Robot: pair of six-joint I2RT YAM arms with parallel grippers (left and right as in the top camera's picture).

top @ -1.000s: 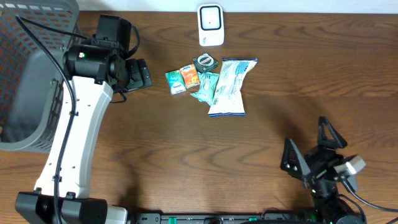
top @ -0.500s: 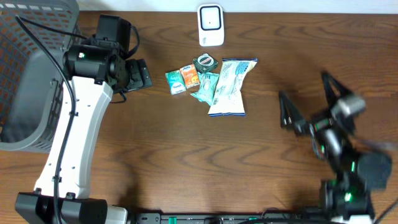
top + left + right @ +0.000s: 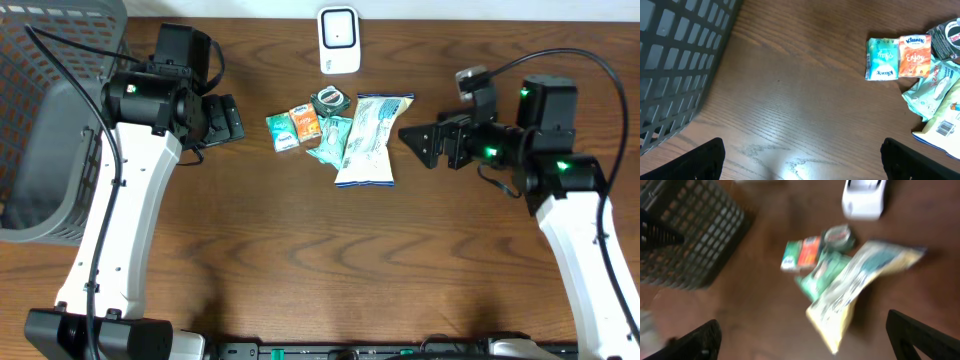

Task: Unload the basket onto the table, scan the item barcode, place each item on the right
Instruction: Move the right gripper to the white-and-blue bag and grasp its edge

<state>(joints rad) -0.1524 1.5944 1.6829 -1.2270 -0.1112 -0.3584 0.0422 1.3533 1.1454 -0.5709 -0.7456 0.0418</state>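
Observation:
My right gripper should move down next, across the bag's long edge and onto the bag's middle (image 3: 373, 140) (image 3: 860, 282), because that edge is free, away from the teal wipes pack.
Several small items lie in a cluster at the table's back centre: a green tissue pack (image 3: 282, 131), an orange tissue pack (image 3: 305, 123), a round dark packet (image 3: 328, 99), a teal wipes pack (image 3: 330, 138) and a large white-and-blue bag (image 3: 368, 140). Behind them stands a white barcode scanner (image 3: 339, 40). My right gripper (image 3: 435, 143) hovers just right of the bag, open and empty; its blurred wrist view looks down on the bag (image 3: 860, 287). Left of the cluster, my left gripper (image 3: 222, 118) is open with nothing in it, over bare wood (image 3: 802, 160).
A grey mesh basket (image 3: 50, 120) fills the back left corner, and its wall shows in the left wrist view (image 3: 675, 60). The table (image 3: 300, 260) is dark wood.
My right arm has risen from the front right edge and swung back and left, so its gripper now sits beside the bag. The left arm and the items have not moved.

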